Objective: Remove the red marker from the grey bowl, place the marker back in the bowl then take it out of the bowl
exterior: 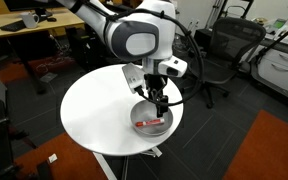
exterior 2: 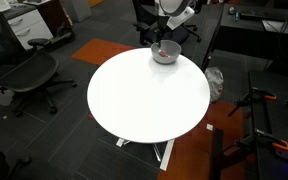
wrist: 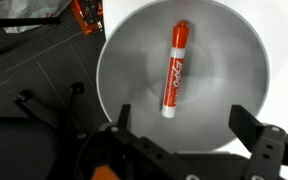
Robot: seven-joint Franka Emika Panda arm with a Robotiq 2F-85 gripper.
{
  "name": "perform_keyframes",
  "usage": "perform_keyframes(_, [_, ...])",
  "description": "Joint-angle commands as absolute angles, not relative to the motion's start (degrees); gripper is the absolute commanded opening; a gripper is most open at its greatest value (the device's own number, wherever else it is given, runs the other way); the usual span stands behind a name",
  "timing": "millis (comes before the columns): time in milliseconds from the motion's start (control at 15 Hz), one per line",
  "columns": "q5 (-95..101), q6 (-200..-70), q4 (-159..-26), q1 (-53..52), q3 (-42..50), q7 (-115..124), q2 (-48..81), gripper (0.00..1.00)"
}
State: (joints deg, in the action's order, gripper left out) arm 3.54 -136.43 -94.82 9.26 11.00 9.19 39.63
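The marker lies below on the bottom of the grey bowl, so next I will lower my open gripper into the bowl and close it on the marker's whitish near end (wrist: pixel 169 110).
The red marker (wrist: pixel 173 69) lies inside the grey bowl (wrist: pixel 234 60), its whitish end toward my fingers. It also shows as a red streak in an exterior view (exterior: pixel 152 124). The bowl (exterior: pixel 137 117) sits near the edge of the round white table in both exterior views (exterior 2: pixel 165 54). My gripper (wrist: pixel 182 125) is open and empty, hovering just above the bowl, with the fingers spread on either side of the marker's lower end. In an exterior view the gripper (exterior: pixel 158 104) hangs directly over the bowl.
The round white table (exterior: pixel 94 110) stands on dark carpet. Black office chairs (exterior: pixel 224 50) and desks surround it. An orange rug (exterior: pixel 269 150) lies beside it. In the wrist view, an office chair's base and the floor show left of the bowl (wrist: pixel 34 90).
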Motion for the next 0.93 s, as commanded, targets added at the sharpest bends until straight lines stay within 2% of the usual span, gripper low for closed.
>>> perform_keyframes(0, [3.43,-136.85,-92.99,9.78,10.8,7.84,41.15,1.0])
perform_keyframes(667, [1.63,-135.43,-87.27,11.67,9.63,6.76,46.81,1.0])
perform_keyframes(733, [1.46,-135.38,-86.71,11.86,9.55,6.74,47.45,0.91])
perform_keyframes(800, [1.31,-135.34,-86.11,12.08,9.38,6.56,48.02,0.72])
perform_keyframes(867, [1.25,-135.19,-85.58,12.29,9.24,6.4,48.6,0.66])
